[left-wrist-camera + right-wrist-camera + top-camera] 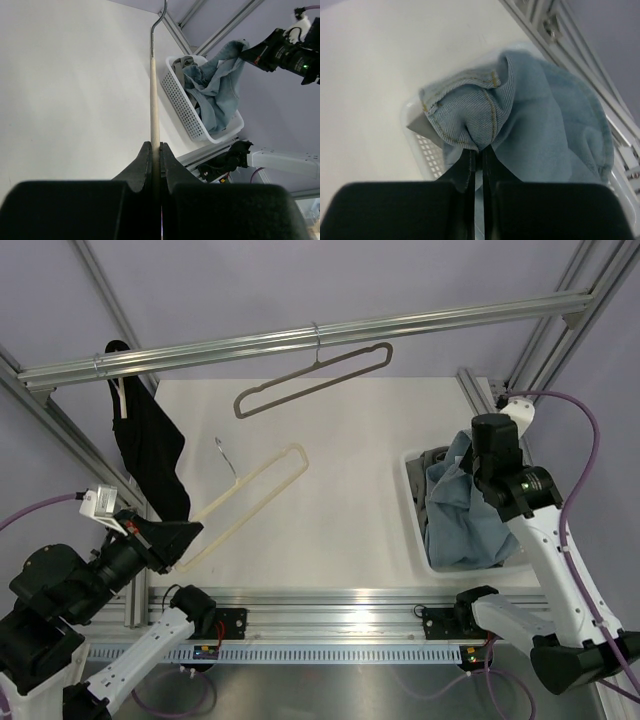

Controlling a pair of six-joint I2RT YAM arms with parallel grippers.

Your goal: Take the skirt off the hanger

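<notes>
The free part of the bar past the grey-taupe hanger's hook (374,331) is above and outward of my left gripper. I should raise my left gripper outward, hang the cream hanger (250,495) there and let go.
The grey-taupe hanger (310,380) hangs bare by its wire hook from the overhead rail. A fold of dark grey fabric (432,468) shows in the basket under the jeans; it looks like the skirt, mostly hidden. My left gripper (185,540) (155,147) is shut on the end of a paler cream hanger (250,495) (154,100), which slants up over the table. My right gripper (480,478) (480,150) is shut on a bunched fold of the light blue jeans (465,515) (485,115) above the basket.
A white perforated basket (412,510) (180,105) stands at the table's right side with the jeans draped in it. A black garment (150,455) hangs from the left end of the rail (450,318). Aluminium frame posts stand at the corners.
</notes>
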